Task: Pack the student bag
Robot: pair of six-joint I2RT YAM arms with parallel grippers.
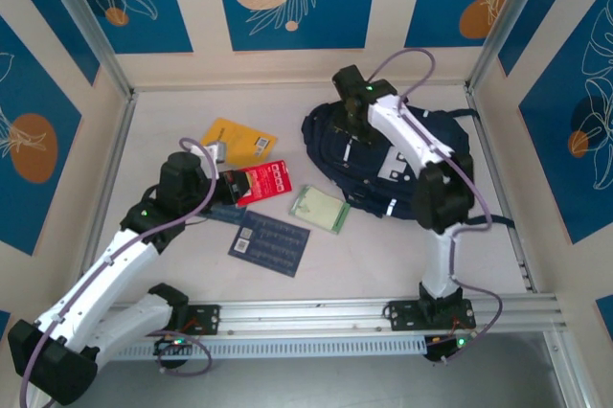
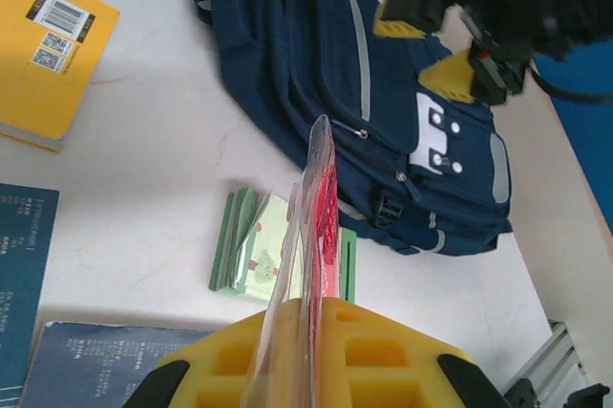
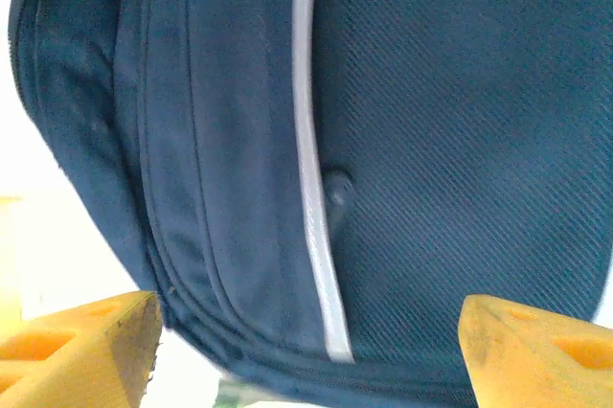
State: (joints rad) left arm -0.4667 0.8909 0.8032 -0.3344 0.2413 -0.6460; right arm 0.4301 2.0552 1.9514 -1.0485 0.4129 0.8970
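Note:
My right gripper should lower onto the bag's raised white stripe and close next.
The student bag, a dark navy backpack with white stripes, lies flat at the right back of the table. My right gripper hovers over its upper left part. In the right wrist view its yellow fingers stand wide apart and open, with the bag's fabric and a white stripe close behind them. My left gripper is shut on a flat red and clear packet, left of the bag. The left wrist view shows the packet edge-on, pinched between the yellow pads above the table.
A yellow book lies at the back left. A green notepad sits just in front of the bag. A dark blue booklet lies nearer the arms. The enclosure's walls and metal posts ring the table, and a rail runs along the near edge.

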